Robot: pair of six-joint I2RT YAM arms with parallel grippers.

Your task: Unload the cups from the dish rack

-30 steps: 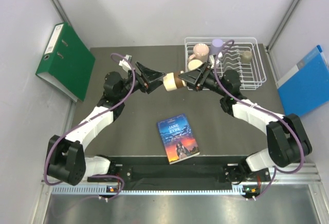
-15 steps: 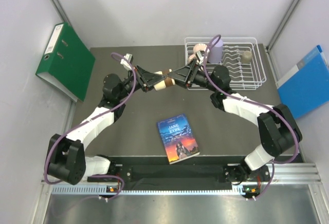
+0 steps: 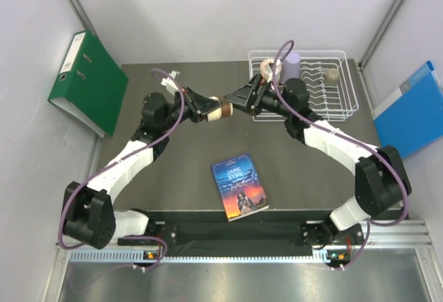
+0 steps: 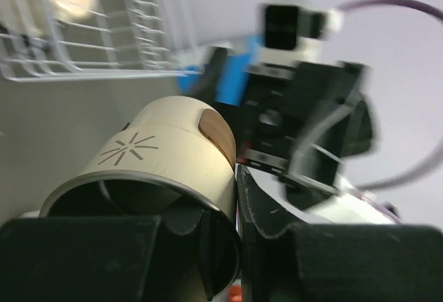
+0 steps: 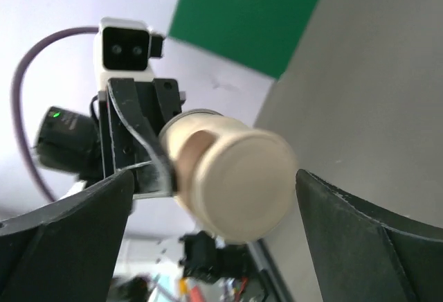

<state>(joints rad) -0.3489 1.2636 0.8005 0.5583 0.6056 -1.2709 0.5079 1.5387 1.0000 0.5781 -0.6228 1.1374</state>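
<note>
Next, my left gripper swings away from the rack and down, tilting the sideways mug upright to release it, as clear tabletop toward the green binder lies below.
A cream handled mug (image 3: pixel 223 111) hangs in the air left of the dish rack (image 3: pixel 344 108), lying sideways. My left gripper (image 3: pixel 210 111) is shut on its rim, one finger inside the mug (image 4: pixel 166 156) and one outside. My right gripper (image 3: pixel 240 100) stands open just right of the mug, and its fingers flank the mug's base (image 5: pixel 239 177) without touching it. In the white wire rack stand a lilac tumbler (image 3: pixel 293 60), a salmon-pink cup (image 3: pixel 266 70) and a small beige-olive mug (image 3: pixel 333 75).
A paperback book (image 3: pixel 240 185) lies on the dark table in front of the arms. A green binder (image 3: pixel 88 80) leans at the left wall and a blue folder (image 3: pixel 412 108) at the right wall.
My left gripper closed on the mug's rim. My right gripper, which held the mug, opened and let go. The mug shifted a little to the left.
</note>
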